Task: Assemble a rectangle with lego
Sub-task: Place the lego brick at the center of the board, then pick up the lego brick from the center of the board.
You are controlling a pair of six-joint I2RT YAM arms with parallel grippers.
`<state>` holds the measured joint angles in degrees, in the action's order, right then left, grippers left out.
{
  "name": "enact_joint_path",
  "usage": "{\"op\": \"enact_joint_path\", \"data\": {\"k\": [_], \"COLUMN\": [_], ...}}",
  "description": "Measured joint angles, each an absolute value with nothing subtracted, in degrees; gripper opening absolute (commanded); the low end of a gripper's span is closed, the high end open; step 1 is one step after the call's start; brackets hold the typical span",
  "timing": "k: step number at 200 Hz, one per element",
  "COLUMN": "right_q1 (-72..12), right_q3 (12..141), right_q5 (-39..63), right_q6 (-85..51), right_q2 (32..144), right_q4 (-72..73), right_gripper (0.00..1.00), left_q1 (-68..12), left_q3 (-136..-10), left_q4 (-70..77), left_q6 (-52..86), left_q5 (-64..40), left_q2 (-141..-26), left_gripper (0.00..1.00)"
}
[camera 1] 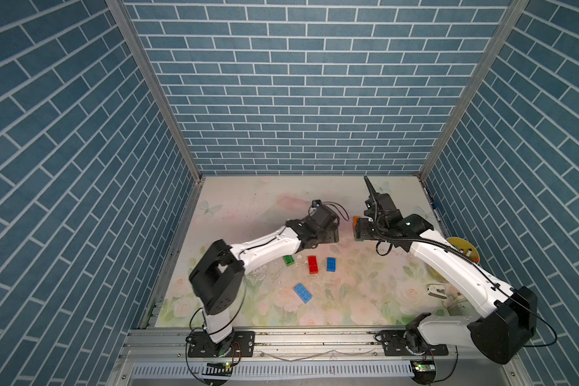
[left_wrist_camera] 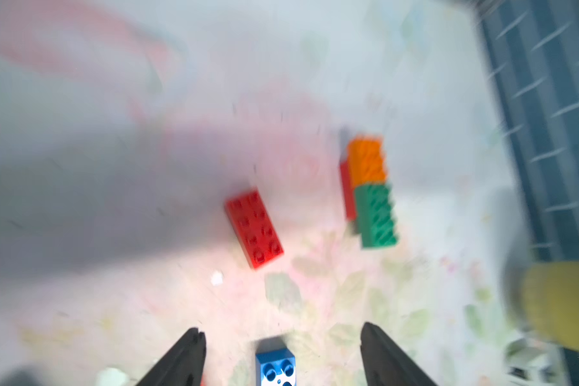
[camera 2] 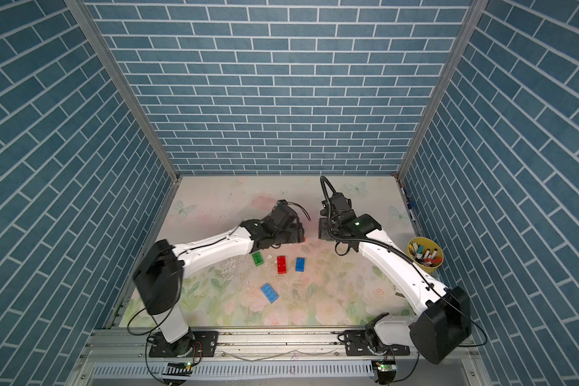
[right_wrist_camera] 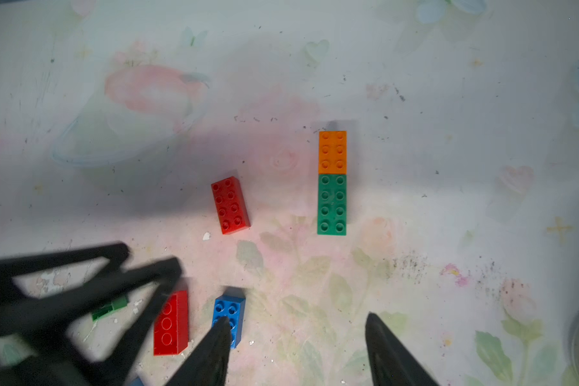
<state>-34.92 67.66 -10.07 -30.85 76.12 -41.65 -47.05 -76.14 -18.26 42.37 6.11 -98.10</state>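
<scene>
I will next move my right gripper back and down over the blue lego (right_wrist_camera: 229, 318) beside the red one, because it lies loose, apart from the joined orange-green row.
In the right wrist view an orange lego (right_wrist_camera: 332, 152) and a green lego (right_wrist_camera: 331, 204) lie joined end to end in a row. A loose red lego (right_wrist_camera: 230, 205) lies apart beside them, studs up. Nearer are another red lego (right_wrist_camera: 170, 322) and a blue lego (right_wrist_camera: 228, 314). My right gripper (right_wrist_camera: 298, 320) hangs open and empty above the mat. My left gripper (left_wrist_camera: 281, 331) is open too, its view blurred, with the blue lego (left_wrist_camera: 275, 366) on the mat below it. In both top views a green lego (camera 1: 288, 260) and a light blue lego (camera 1: 303, 293) lie nearer the front.
A yellow cup of markers (camera 2: 425, 252) stands at the right edge behind the right arm. A small white object (camera 1: 437, 290) lies on the floral mat (camera 1: 248, 207) at the right. Blue brick-pattern walls close three sides. Both grippers hover close together at mid-table.
</scene>
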Motion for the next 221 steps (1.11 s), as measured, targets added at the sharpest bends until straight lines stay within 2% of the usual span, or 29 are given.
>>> {"op": "enact_joint_path", "data": {"k": [39,58,77,117,221], "right_q1": [-39.5,-41.1,-42.8,-45.8,-49.1], "right_q3": [69.2,70.6,71.1,71.3,75.6], "right_q5": [-11.0,-11.2,-11.2,-9.1,-5.7], "right_q6": [-33.9,-35.5,-36.8,-39.7,-42.2], "right_q2": [82.8,86.1,88.9,95.0,106.8], "right_q4": [-44.4,-45.9,-46.4,-46.8,-46.5], "right_gripper": [0.64,0.64,0.65,0.66,0.66], "left_q1": [-31.0,-24.6,-20.8,-19.4,-17.6], "left_q3": [-67.6,-61.7,-55.6,-47.7,-46.6], "left_q4": [-15.7,-15.4,-14.8,-12.5,-8.2], "left_q6": [33.4,30.4,28.3,25.7,24.4], "left_q5": [4.1,1.7,-1.4,-5.7,-7.2], "left_q2": [-78.7,-73.2,-70.3,-69.0,-68.1], "left_gripper": [0.95,1.0,1.0,1.0,1.0]}}
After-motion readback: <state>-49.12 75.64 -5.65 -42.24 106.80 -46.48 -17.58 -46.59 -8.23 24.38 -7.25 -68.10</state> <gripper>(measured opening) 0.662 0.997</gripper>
